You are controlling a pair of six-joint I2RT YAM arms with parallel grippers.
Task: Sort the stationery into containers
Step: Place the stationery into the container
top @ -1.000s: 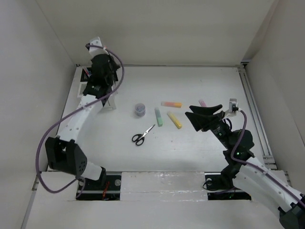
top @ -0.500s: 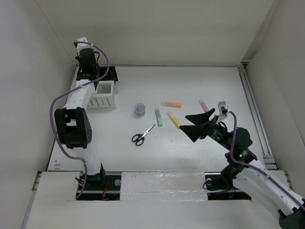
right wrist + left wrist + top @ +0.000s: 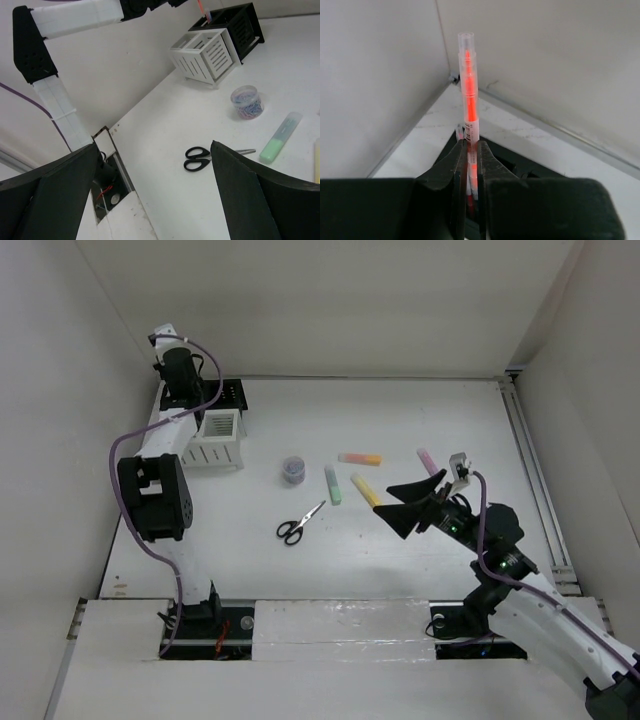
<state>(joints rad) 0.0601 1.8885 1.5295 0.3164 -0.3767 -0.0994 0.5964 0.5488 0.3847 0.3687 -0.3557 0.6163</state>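
Observation:
Another pen stands in the black mesh holder, so I need to lower the orange-red pen with my left gripper toward its opening [image 3: 474,199] beside that pen and release.
My left gripper [image 3: 471,150] is shut on a thin orange-red pen [image 3: 469,90], held upright over the black mesh holder [image 3: 520,162] in the back left corner. A second pen [image 3: 460,134] stands in that holder. In the top view the left gripper [image 3: 183,380] is beside the black holder [image 3: 228,395] and the white slatted organizer [image 3: 220,438]. My right gripper [image 3: 405,508] is open and empty above the table. Scissors [image 3: 300,523], the purplish tub [image 3: 293,470] and green [image 3: 333,485], yellow [image 3: 365,490], orange [image 3: 359,458] and pink [image 3: 428,460] markers lie on the table.
The right wrist view shows the scissors [image 3: 200,157], the tub [image 3: 247,102], the green marker [image 3: 280,137], the white organizer [image 3: 205,55] and the black holder [image 3: 240,22]. White walls enclose the table on the left, back and right. A rail [image 3: 535,470] runs along the right side.
My left arm has swung from over the white organizer to the back left corner, above the black holder. My right gripper has drifted left and toward the near side, staying open.

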